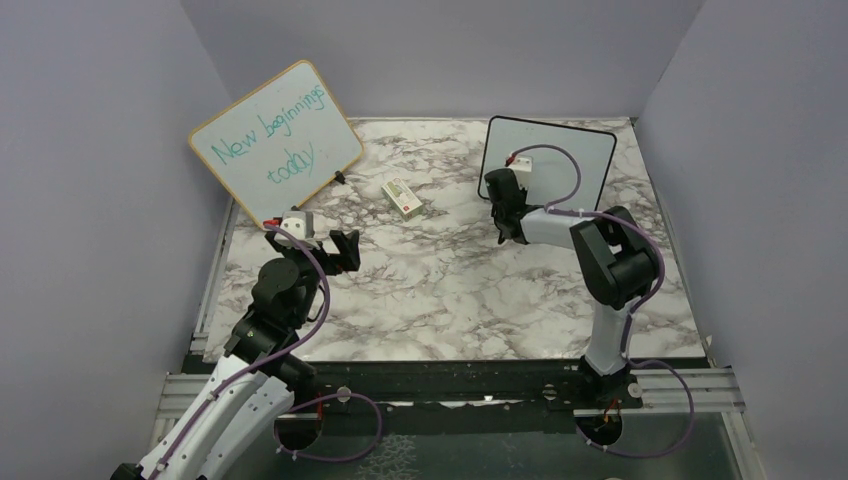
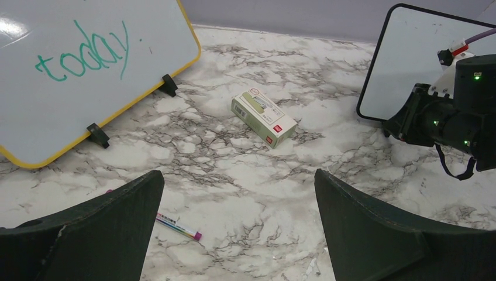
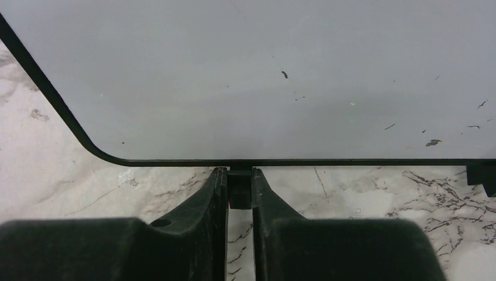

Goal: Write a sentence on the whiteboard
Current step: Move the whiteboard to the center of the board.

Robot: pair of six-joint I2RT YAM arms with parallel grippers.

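My right gripper will pull the whiteboard point(image 1: 555, 160) back and to the left in the top view onto the near middle marble and release it, since that marble is bare.
The whiteboard point(image 1: 555, 160) with its thin black frame stands upright at the back right, and its face point(image 3: 263, 76) is blank apart from a few dark specks. No sentence shows on it. My right gripper point(image 3: 240, 175) is low at the board's bottom edge, shut on one little black foot point(image 3: 240, 190) of the board. A second foot point(image 3: 483, 175) sits further right. My left gripper point(image 2: 238, 175) hovers open over the marble at the left with nothing between its fingers. A thin pen point(image 2: 178, 226) with a magenta end lies below it, partly behind the left finger.
A larger board point(image 1: 275, 140) with a yellow-wood frame and teal writing leans at the back left. A small green-and-white box point(image 1: 402, 198) lies on the marble between the two boards. Grey walls close in the back and both sides.
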